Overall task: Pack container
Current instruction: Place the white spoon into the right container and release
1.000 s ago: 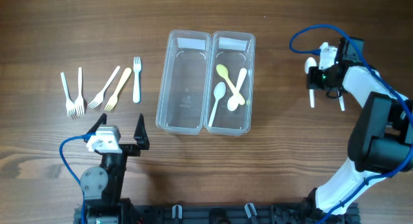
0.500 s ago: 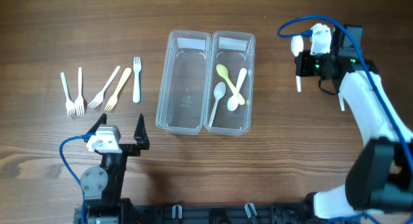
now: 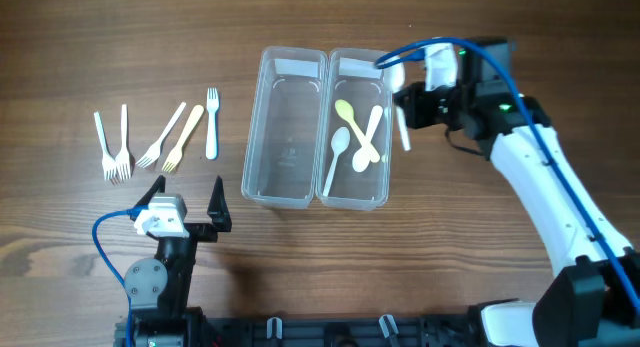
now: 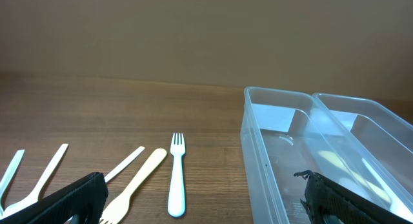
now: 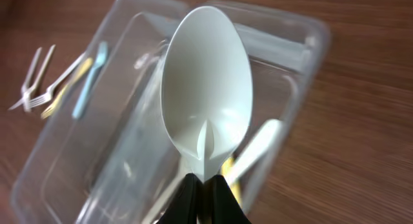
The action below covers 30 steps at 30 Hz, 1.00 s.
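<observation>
My right gripper shifts left in the overhead view past the container's rim and releases the spoon next, since the container holding spoons is that way.
Two clear plastic containers stand side by side mid-table. The left container (image 3: 292,55) is empty; the right container (image 3: 361,55) holds three spoons (image 3: 357,137), one yellow-green and two white. My right gripper (image 3: 412,105) is shut on a white spoon (image 3: 404,133) and holds it above the right container's right rim; in the right wrist view the spoon's bowl (image 5: 206,88) stands up from my gripper (image 5: 205,197). Several forks (image 3: 160,137) lie on the table at the left. My left gripper (image 3: 184,197) is open and empty, below the forks; it also shows in the left wrist view (image 4: 206,211).
In the left wrist view the light blue fork (image 4: 175,179) and the cream fork (image 4: 132,188) lie just ahead of the open fingers, with the containers (image 4: 264,153) to the right. A blue cable (image 3: 520,97) runs along the right arm.
My right gripper has carried the white spoon left from the table's right side to over the right container's right rim. The left arm has not moved.
</observation>
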{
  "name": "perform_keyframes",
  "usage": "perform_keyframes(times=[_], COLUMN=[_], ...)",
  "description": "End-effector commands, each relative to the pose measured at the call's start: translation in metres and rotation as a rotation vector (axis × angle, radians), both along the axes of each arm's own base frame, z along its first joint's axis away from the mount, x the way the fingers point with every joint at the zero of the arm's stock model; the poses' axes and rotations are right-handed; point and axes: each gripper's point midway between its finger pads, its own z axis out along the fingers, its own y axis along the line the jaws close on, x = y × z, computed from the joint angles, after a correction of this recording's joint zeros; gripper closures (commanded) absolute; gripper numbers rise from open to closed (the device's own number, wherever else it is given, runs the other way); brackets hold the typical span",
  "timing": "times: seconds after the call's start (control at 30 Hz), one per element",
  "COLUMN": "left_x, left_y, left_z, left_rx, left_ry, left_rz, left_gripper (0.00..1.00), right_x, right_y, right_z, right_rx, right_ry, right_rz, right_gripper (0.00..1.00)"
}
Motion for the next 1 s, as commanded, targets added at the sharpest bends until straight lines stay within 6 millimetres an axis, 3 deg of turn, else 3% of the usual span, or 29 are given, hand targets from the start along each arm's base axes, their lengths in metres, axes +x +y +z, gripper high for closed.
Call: perform_keyframes(times=[0.0, 0.13, 0.5, 0.57, 0.6, 0.7, 0.87, 0.97], left_x=[0.000, 0.000, 0.000, 0.000, 0.000, 0.000, 0.000, 0.000], left_y=[0.001, 0.001, 0.001, 0.001, 0.001, 0.001, 0.001, 0.001], left_z=[-0.003, -0.003, -0.003, -0.003, -0.003, -0.003, -0.003, -0.003], left_rx=[0.015, 0.015, 0.015, 0.015, 0.015, 0.015, 0.015, 0.015], left_ry=[0.002, 0.002, 0.002, 0.002, 0.001, 0.002, 0.002, 0.002], left_rz=[0.005, 0.005, 0.005, 0.005, 0.005, 0.005, 0.005, 0.005], left_gripper=[0.00, 0.00, 0.00, 0.00, 0.00, 0.00, 0.00, 0.00], right_x=[-0.007, -0.011, -0.012, -0.010, -0.008, -0.006, 0.001, 0.008], right_y=[0.022, 0.032, 0.058, 0.061, 0.063, 0.064, 0.060, 0.040], right_z=[0.008, 0.005, -0.026, -0.028, -0.028, -0.027, -0.021, -0.010], right_rx=[0.019, 0.013, 0.021, 0.030, 0.037, 0.045, 0.054, 0.061], right_ry=[-0.013, -0.007, 0.065, 0.067, 0.067, 0.064, 0.035, 0.015], right_rz=[0.035, 0.058, 0.076, 0.071, 0.066, 0.059, 0.045, -0.002], right_gripper=[0.96, 0.96, 0.96, 0.86, 0.59, 0.41, 0.33, 0.33])
